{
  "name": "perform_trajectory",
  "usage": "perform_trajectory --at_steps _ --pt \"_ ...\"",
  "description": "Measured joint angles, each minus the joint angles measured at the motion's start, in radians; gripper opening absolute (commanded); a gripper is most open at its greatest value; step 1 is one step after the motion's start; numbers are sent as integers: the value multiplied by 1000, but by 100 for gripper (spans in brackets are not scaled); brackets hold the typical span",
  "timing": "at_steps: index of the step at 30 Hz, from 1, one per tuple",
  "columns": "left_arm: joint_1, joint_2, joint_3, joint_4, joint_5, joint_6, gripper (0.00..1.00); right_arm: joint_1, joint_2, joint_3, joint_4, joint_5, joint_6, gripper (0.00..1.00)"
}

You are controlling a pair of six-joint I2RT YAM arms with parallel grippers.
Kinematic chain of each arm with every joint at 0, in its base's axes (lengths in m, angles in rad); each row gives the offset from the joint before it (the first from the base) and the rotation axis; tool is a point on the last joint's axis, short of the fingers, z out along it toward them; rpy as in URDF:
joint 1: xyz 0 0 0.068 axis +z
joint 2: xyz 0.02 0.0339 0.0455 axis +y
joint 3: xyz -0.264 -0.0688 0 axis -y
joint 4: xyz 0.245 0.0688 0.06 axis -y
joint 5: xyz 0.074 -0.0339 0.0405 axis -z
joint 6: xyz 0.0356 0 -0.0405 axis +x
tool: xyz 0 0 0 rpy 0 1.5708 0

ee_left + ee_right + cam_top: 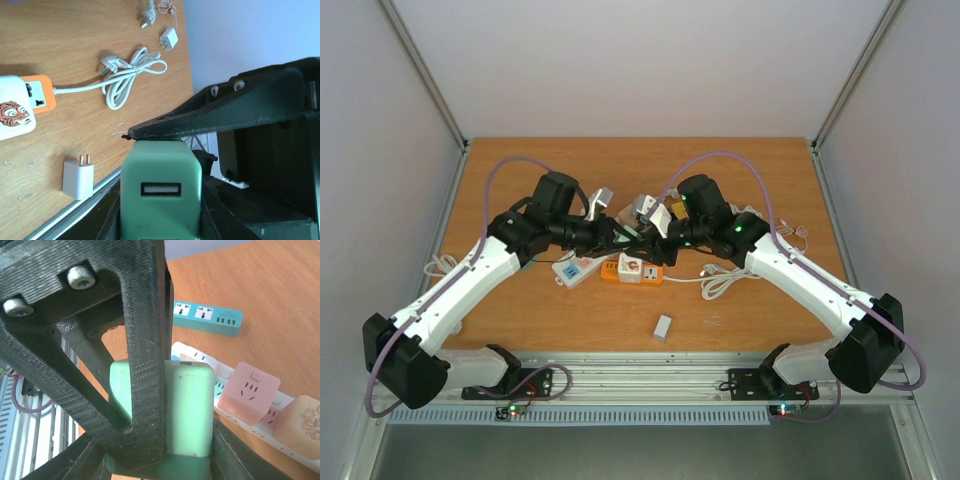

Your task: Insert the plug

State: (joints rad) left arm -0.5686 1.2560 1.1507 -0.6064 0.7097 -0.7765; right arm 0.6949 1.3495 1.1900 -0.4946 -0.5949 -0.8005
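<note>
The teal power strip's empty USB-end socket lies below on the left in the top view, so my left gripper will next swing that way and down and release the plug in it.
A mint-green USB charger plug point(161, 190) sits between the jaws of my left gripper point(161, 210), USB port facing the camera. A black finger of the right gripper lies across its top edge. In the right wrist view the same plug point(195, 405) fills the gap of my right gripper point(160, 455), with the left gripper's finger crossing in front of it. In the top view both grippers, left point(616, 238) and right point(656, 234), meet mid-table above the orange power strip point(632, 270), with the plug point(634, 233) mostly hidden between them.
A white strip point(575, 268) lies left of the orange one. A white adapter point(663, 327) lies near the front edge and a coiled white cable point(722, 280) to the right. A teal strip point(207, 317) and a white strip carrying a pink cube point(250, 392) show in the right wrist view.
</note>
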Motion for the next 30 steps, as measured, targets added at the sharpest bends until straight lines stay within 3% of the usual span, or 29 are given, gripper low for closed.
perform_trajectory --at_steps 3,6,14,18,24,30 --pt "0 3 45 -48 -11 64 20 1 6 22 -7 -2 8 71" --pt "-4 -1 82 -72 -74 175 19 6 6 24 -3 25 40 77" --pt "-2 -51 77 -128 -456 573 19 7 -117 -76 81 169 224 82" --pt "33 -64 22 -127 -540 768 18 6 -197 -139 117 243 342 82" --pt "200 23 -15 -111 -595 956 15 3 -216 -227 150 296 510 82" --pt "380 61 -104 -31 -533 1047 15 -4 -171 -258 151 280 601 81"
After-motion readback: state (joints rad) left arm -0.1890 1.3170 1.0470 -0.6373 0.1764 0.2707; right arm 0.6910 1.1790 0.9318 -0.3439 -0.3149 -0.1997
